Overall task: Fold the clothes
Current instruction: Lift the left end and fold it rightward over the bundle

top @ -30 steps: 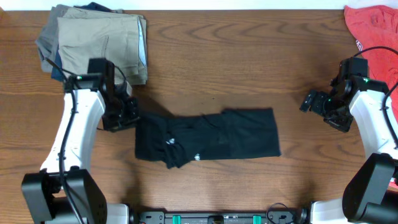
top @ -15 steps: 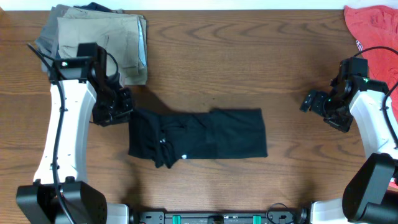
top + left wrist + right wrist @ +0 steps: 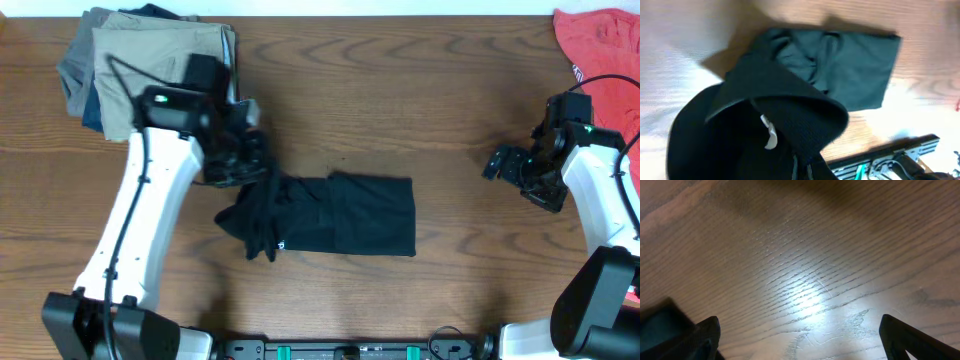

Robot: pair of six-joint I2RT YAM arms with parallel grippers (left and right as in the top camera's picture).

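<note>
I need to move my left gripper to the right in the overhead view, then down, over the garment's flat end (image 3: 400, 195) (image 3: 882, 52) and let go of the garment's fold, because that flat end is uncovered.
The black garment (image 3: 345, 215) lies folded at the table's middle, its left end lifted and bunched. My left gripper (image 3: 243, 160) is shut on that left end and holds it above the table. In the left wrist view the black fabric (image 3: 790, 95) drapes over the jaws, a white label (image 3: 770, 135) shows, and the rest lies flat on the wood beyond. My right gripper (image 3: 497, 162) is open and empty at the right side, far from the garment. Its wrist view shows only bare wood between the fingertips (image 3: 800, 337).
Folded tan, grey and blue trousers (image 3: 160, 70) lie at the back left, just behind my left arm. A red-coral shirt (image 3: 600, 50) lies at the back right corner. The table's front rail (image 3: 350, 350) runs along the near edge.
My left gripper has taken hold of the garment's left end, then lifted it and carried it to the right, bunching the fabric. The right arm has not moved.
</note>
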